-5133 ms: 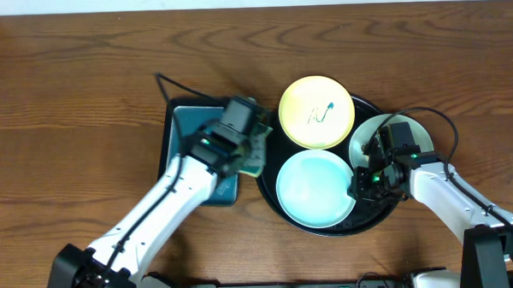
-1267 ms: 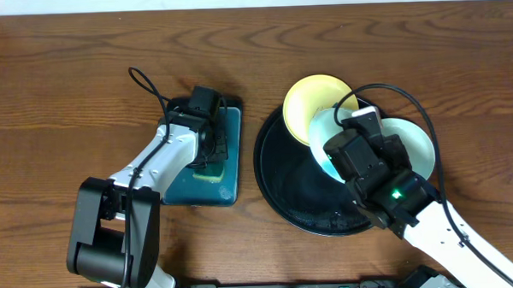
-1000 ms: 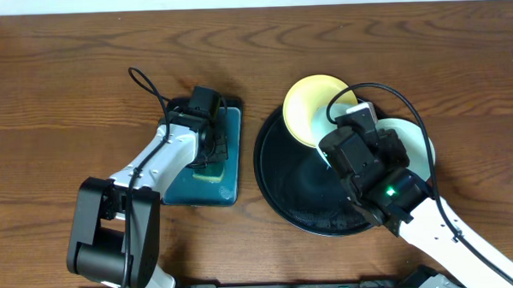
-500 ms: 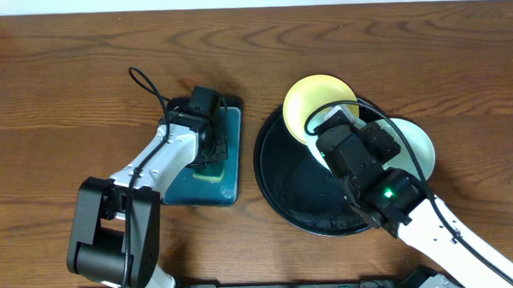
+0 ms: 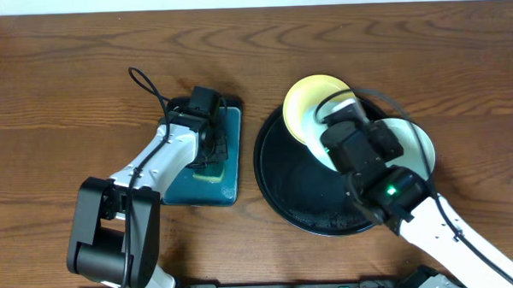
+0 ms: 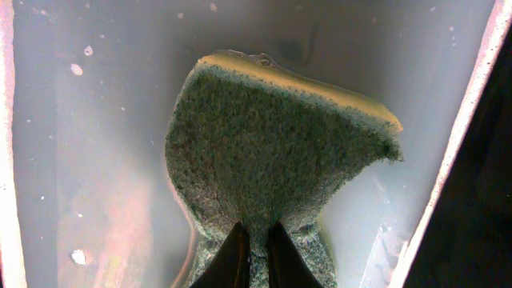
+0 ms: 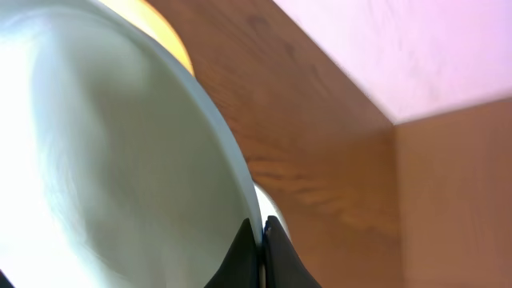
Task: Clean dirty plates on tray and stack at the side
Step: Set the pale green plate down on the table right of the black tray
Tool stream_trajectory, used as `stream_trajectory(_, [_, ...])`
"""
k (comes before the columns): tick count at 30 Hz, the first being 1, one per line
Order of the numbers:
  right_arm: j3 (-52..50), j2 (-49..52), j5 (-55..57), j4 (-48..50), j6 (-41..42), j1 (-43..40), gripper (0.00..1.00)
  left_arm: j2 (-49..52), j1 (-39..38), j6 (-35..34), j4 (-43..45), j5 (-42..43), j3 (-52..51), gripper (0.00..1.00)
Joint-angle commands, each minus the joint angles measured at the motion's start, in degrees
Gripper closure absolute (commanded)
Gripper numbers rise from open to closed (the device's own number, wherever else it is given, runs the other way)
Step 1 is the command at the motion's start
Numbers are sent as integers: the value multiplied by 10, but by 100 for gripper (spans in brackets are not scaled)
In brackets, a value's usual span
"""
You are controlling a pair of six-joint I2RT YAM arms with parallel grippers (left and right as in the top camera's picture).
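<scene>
Bare wood lies beyond the other mint-white plate, so next I need to swing my right gripper past it toward the right in the overhead view, then down, releasing the rim of the pale mint-white plate.
In the right wrist view my right gripper is shut on the rim of a pale mint-white plate, which it holds tilted. Overhead, that arm hides most of this plate above the black tray. The pale yellow plate lies at the tray's far edge, partly under my right arm. Another mint-white plate rests on the tray's right rim. My left gripper is shut on the yellow-green sponge, which lies in the teal tray.
The teal tray's pale floor looks wet and speckled, and its rim runs along the right. Brown wood tabletop surrounds both trays. A black cable loops off the left arm.
My right arm has carried the held mint-white plate toward the far side of the black tray, over the yellow plate, so it now hides more of it. The left arm has lowered the sponge into the teal tray.
</scene>
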Motion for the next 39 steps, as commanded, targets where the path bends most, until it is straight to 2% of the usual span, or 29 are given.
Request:
stream_trajectory(1, [16, 0, -38, -3, 175, -42, 99, 15, 1, 5, -11, -2, -14, 92])
stream_trajectory(7, [16, 0, -178, -16, 302, -161, 99, 15, 1, 5, -17, -2, -14, 92])
stream_trajectory(14, [17, 0, -403, 0, 325, -337, 99, 15, 1, 5, -17, -2, -14, 92])
stream_trajectory(17, [17, 0, -456, 0, 348, -414, 99, 15, 1, 5, -17, -2, -14, 92])
stream_trajectory(27, [17, 2, -519, 8, 383, -637, 99, 15, 1, 5, -17, -2, -14, 92])
stream_trajectory(39, [16, 46, -518, -6, 442, -765, 99, 15, 1, 5, -17, -2, -14, 92])
